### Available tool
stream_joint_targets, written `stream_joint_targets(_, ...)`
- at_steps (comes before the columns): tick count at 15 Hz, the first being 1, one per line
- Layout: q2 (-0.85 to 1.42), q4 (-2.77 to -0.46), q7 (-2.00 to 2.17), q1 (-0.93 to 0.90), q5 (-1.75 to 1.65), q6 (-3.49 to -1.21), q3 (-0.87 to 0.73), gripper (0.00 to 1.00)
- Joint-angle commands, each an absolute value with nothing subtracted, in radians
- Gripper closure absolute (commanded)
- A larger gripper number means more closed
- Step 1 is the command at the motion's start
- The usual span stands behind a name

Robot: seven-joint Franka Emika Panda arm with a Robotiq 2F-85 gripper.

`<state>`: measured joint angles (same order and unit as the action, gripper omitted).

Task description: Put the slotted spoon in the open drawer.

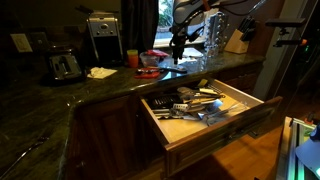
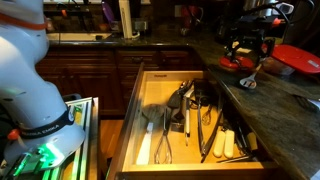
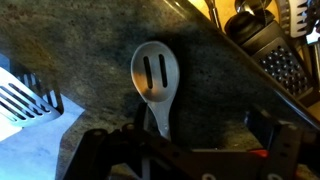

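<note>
My open gripper will lower and shift toward the slotted spoon's off-center handle, then grab.
The slotted spoon (image 3: pixel 155 72) is pale with two slots. It lies flat on the dark granite counter, also seen in an exterior view (image 2: pixel 256 76). In the wrist view its handle runs down between my fingers, close to the left one. My gripper (image 3: pixel 200 135) is open and low over the handle; it shows in both exterior views (image 1: pixel 178 42) (image 2: pixel 244 50). The open drawer (image 1: pixel 215 135) has a reddish-brown front and a pale inside with several utensils. It stands pulled out below the counter edge (image 2: pixel 135 110).
A red plate (image 2: pixel 296 58) sits on the counter just beyond the gripper. A coffee maker (image 1: pixel 102 35), a toaster (image 1: pixel 63 66), a white cloth (image 1: pixel 100 72) and a knife block (image 1: pixel 237 38) stand along the counter. A white slotted utensil (image 3: pixel 25 100) lies beside the spoon.
</note>
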<state>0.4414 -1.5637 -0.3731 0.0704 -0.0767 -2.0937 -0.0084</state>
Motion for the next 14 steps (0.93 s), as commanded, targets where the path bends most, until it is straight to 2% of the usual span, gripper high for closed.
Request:
stream_joint_targets(1, 0.442, -1.561, -0.371, 0.076, -0.08, -2.091, -0.002, 0.0)
stream_joint_targets(14, 0.657, -1.376, -0.495, 0.119, -0.071, -2.204, 0.025, 0.0)
